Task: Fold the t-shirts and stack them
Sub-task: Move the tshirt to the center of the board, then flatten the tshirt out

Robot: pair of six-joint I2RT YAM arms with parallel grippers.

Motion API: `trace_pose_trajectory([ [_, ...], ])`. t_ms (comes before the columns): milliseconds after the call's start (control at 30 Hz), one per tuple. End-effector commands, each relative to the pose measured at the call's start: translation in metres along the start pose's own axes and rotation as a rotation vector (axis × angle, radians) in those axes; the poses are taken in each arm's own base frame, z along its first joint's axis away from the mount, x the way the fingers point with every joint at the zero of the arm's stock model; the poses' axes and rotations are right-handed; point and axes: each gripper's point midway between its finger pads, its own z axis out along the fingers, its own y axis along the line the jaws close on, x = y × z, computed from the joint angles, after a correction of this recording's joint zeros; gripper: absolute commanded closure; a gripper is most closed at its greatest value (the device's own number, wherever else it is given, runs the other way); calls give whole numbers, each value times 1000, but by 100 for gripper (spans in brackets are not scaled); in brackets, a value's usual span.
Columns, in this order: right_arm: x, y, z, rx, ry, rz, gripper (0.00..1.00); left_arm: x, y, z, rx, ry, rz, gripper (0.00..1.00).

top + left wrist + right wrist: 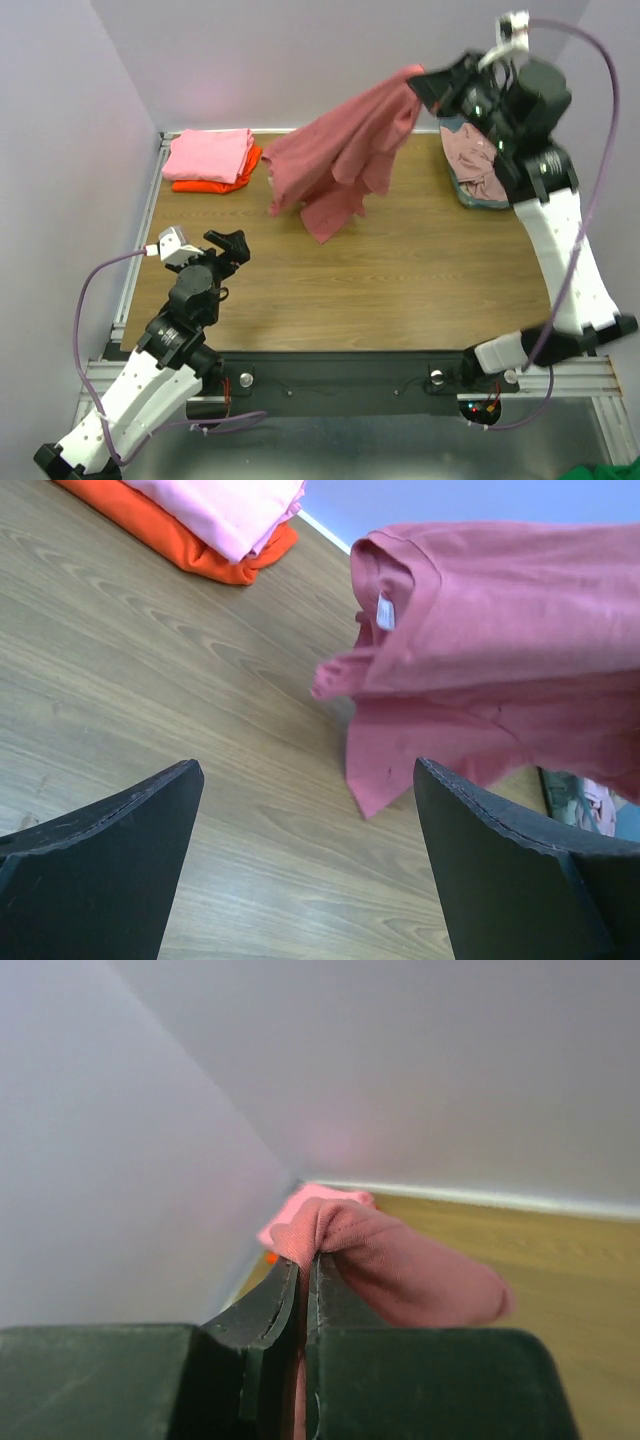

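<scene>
Next, my left gripper moves outward, then down onto the dusty coral-red t-shirt's loose end (280,182) beside the folded orange t-shirt (205,185), because only the opposite end is held.
My right gripper (425,80) is shut on the dusty coral-red t-shirt (335,160) and holds it high over the back of the table; the cloth hangs loose down to the wood. In the right wrist view the shirt (400,1265) bunches out from between the closed jaws (305,1270). In the left wrist view it (500,670) hangs ahead of my open, empty left gripper (308,810), which hovers low near the table's front left (232,247). The bright pink t-shirt (208,155) lies folded on the folded orange t-shirt (205,185) at the back left. A pale dusty-pink t-shirt (470,155) lies in the basket.
The blue-grey basket (478,198) stands at the back right, partly behind the right arm. The wooden table (400,280) has metal rails along its left and front edges. Lilac walls close the back and sides.
</scene>
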Motion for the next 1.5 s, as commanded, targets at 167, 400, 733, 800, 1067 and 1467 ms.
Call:
trace_pose_trajectory([
  [167, 162, -193, -152, 869, -45, 107, 98, 14, 4, 11, -44, 30, 20, 1],
  [400, 257, -243, -202, 1057, 105, 98, 98, 60, -35, 27, 112, 215, 94, 1],
  [733, 320, -261, -222, 1104, 281, 107, 98, 114, -62, 114, -23, 350, 322, 1],
  [800, 323, -261, -223, 1101, 289, 110, 98, 101, -78, 143, -54, 324, 332, 2],
  [1067, 332, -261, -227, 1088, 342, 84, 98, 169, -74, 247, -83, 524, 396, 7],
  [1467, 311, -253, -215, 1042, 300, 71, 99, 124, -108, 286, -101, 459, 433, 100],
])
